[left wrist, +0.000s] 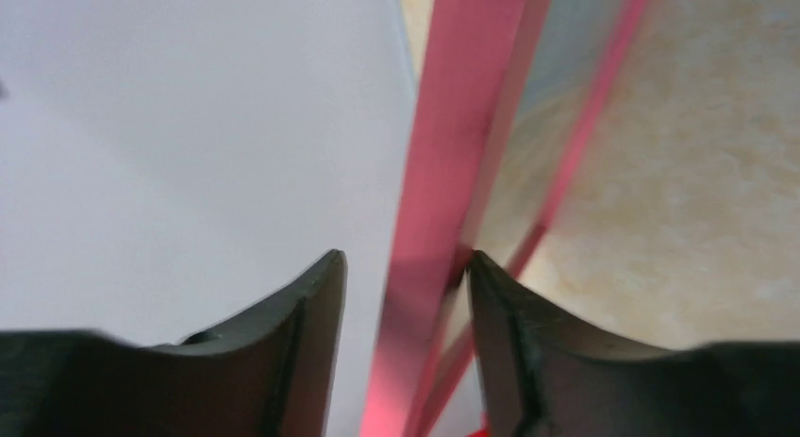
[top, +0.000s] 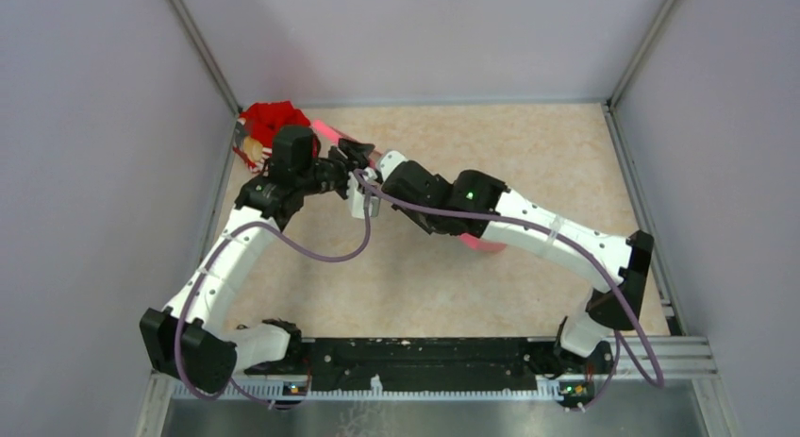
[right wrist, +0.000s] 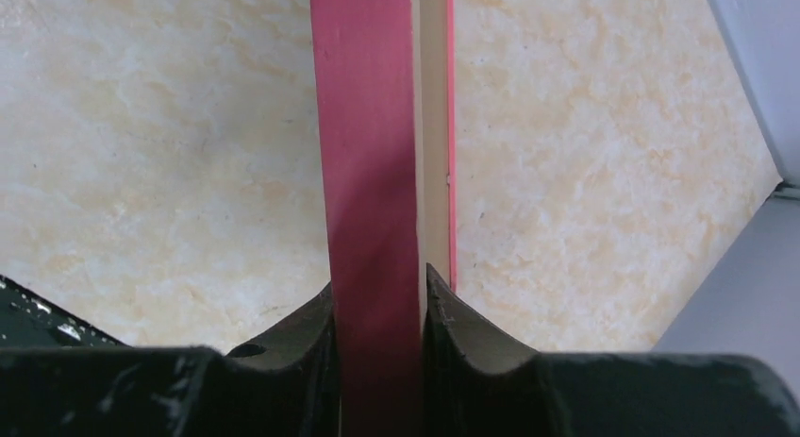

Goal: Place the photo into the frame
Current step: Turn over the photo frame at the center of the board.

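My right gripper holds the frame (top: 327, 130), which hangs tilted. It needs to swing to the right in the top view next, turning and lowering it to release it on the clear tabletop.
The pink frame (top: 327, 130) is held up off the table between the two arms, near the back left. In the right wrist view one pink rail (right wrist: 363, 126) runs straight up from my right gripper (right wrist: 377, 286), whose fingers are shut on it from both sides. In the left wrist view another rail (left wrist: 453, 126) passes between the fingers of my left gripper (left wrist: 406, 258). It touches the right finger (left wrist: 509, 324), with a clear gap to the left finger, so this gripper is open. From above, the left gripper (top: 351, 157) and right gripper (top: 373, 173) almost meet. The photo is out of view.
A red and cream object (top: 269, 119) lies in the back-left corner, just behind the left wrist. Pale walls (top: 113, 173) close the table on the left, back and right. A lower part of the pink frame (top: 486, 241) shows under the right forearm.
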You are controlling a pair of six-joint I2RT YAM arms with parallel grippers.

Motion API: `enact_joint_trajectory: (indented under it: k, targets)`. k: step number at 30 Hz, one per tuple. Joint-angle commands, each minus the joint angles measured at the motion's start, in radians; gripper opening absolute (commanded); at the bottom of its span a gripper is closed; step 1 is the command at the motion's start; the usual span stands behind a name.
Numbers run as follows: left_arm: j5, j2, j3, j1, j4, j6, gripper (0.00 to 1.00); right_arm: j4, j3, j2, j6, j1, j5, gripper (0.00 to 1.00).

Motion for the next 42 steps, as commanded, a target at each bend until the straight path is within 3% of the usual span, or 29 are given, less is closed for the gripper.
enact_joint_trajectory:
  k: [1,2,6,11,14,17,20,29,36,42]
  targets:
    - [0.069,-0.080,-0.020,0.001,0.260,-0.130,0.72,0.156,0.054,-0.067,0.061,-0.012,0.026,0.07]
    - [0.060,-0.086,-0.029,0.002,0.299,-0.167,0.81,0.157,0.074,-0.063,0.068,-0.016,0.032,0.06]
    - [0.010,-0.061,0.031,0.003,0.319,-0.347,0.98,0.127,0.194,-0.014,0.123,-0.075,-0.016,0.04]
    - [-0.019,-0.001,0.179,0.010,0.120,-0.493,0.98,0.088,0.316,0.055,0.268,-0.301,-0.279,0.03]
    - [-0.049,0.047,0.273,0.011,-0.051,-0.543,0.98,0.117,0.292,0.068,0.343,-0.453,-0.434,0.00]
    - [-0.059,0.132,0.409,0.041,-0.230,-0.660,0.98,0.188,0.183,0.031,0.385,-0.528,-0.490,0.00]
    - [-0.035,0.182,0.467,0.091,-0.348,-0.774,0.98,0.298,-0.040,-0.052,0.434,-0.579,-0.539,0.00]
    - [-0.079,0.166,0.304,0.191,-0.259,-0.973,0.98,0.743,-0.719,-0.310,0.579,-0.733,-0.828,0.00]
    - [-0.107,0.130,0.117,0.195,-0.130,-1.033,0.98,0.914,-0.912,-0.305,0.595,-0.738,-0.864,0.00]
    - [-0.145,0.152,0.055,0.214,-0.109,-1.065,0.98,1.073,-1.046,-0.274,0.601,-0.743,-0.885,0.00]
